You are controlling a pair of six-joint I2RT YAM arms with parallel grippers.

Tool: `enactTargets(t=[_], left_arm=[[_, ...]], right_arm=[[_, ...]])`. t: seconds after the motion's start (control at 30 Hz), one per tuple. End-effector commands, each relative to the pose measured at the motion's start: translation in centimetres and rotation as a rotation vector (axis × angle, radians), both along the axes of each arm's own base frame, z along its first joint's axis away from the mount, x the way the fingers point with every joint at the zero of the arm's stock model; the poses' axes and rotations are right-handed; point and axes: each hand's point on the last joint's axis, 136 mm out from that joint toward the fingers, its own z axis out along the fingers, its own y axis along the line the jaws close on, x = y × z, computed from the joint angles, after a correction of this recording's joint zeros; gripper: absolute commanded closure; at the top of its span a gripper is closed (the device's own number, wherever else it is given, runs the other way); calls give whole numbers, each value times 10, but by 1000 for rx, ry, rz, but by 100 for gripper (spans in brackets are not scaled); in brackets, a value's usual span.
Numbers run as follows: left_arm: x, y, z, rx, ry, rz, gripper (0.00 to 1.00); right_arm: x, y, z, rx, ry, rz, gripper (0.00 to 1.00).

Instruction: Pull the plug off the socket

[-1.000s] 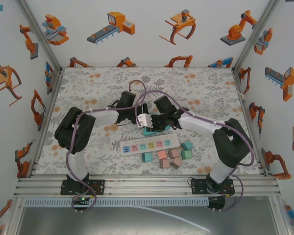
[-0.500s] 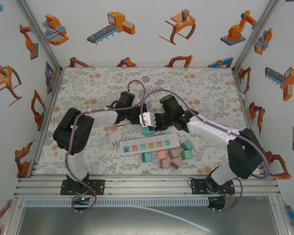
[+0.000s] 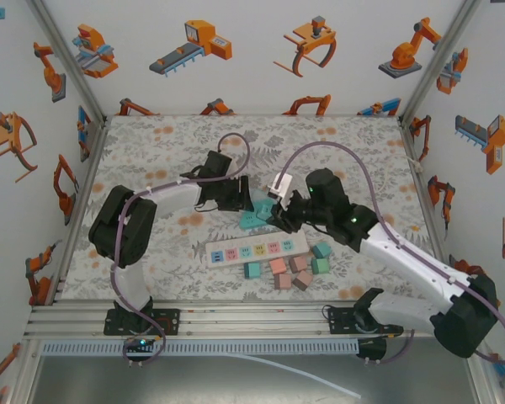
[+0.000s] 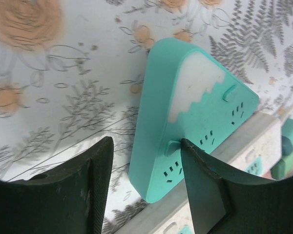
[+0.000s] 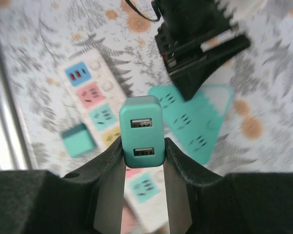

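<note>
Bare mat (image 3: pixel 252 287) (image 5: pixel 50 150) is below and back from the gripper beside the lone teal block, so the robot's right gripper should next go back and down and let go of the plug there.
The teal triangular socket (image 3: pixel 251 217) lies flat on the flowered mat, its outlets bare (image 4: pixel 185 117). My left gripper (image 3: pixel 240 202) hovers at its near corner, open (image 4: pixel 145 142). The right finger touches the socket's edge and the left finger stands clear over the mat. A teal plug (image 5: pixel 141 129) with two USB ports is off the socket, and my right gripper (image 5: pixel 143 141) is shut on its sides. That gripper (image 3: pixel 278 217) hangs just right of the socket (image 5: pixel 198 122).
A white power strip (image 3: pixel 257 248) with coloured outlets lies in front of the socket, also under the plug (image 5: pixel 95 92). Several teal and pink blocks (image 3: pixel 290 271) sit near its right end. The left gripper's black body (image 5: pixel 200 48) stands close beyond the plug.
My right arm has drawn back to the right with the plug, away from the left gripper. The socket now shows uncovered on the mat. The left jaws have widened slightly.
</note>
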Motion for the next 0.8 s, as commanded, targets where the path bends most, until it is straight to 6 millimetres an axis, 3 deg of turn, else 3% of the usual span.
enactTargets(t=[0.0,0.13,0.27,0.43,0.57,0.77], left_arm=[[6,20,28,82,-72,9,43],[2,22,72,41,-154,15,43],[-20,30,112,8,-243,-4,42],[-61,45,153,-21,-363,-28,42],[-107,51,183,-35,-483,-123,42],[-165,65,201,-12,-589,-291,34]], right_arm=[[2,-11,7,205,292,-279,91],[-16,-14,1,320,434,-392,91],[-34,-14,-16,410,563,-490,91],[-55,-5,-46,498,716,-578,89],[-70,3,-75,476,809,-631,86],[-91,7,-117,407,889,-710,85]])
